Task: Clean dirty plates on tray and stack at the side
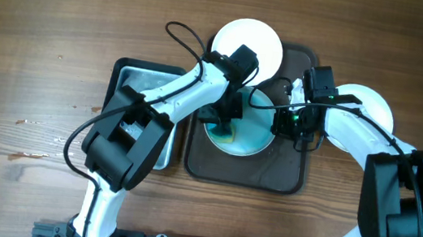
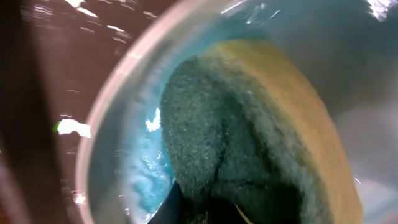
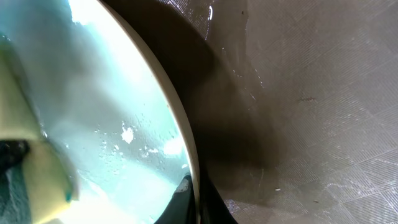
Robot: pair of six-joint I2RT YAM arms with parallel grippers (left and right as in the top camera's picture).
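Note:
The metal tray's bottom shows bare. My left gripper will next carry the sponge (image 2: 249, 143) up and to the left in the overhead view and let go of it there.
A light blue plate (image 1: 251, 130) with blue foam sits on the dark brown tray (image 1: 286, 173). My left gripper (image 1: 223, 120) is shut on a green and yellow sponge (image 2: 249, 143) and presses it onto the plate's left side (image 2: 134, 180). My right gripper (image 1: 286, 122) is shut on the plate's right rim (image 3: 186, 149), one finger inside and one outside. The sponge also shows at the left of the right wrist view (image 3: 34, 168).
A white plate (image 1: 248, 41) lies at the tray's back edge. Another white plate (image 1: 370, 107) lies right of the tray under my right arm. A metal tray (image 1: 130, 83) stands left of the brown tray.

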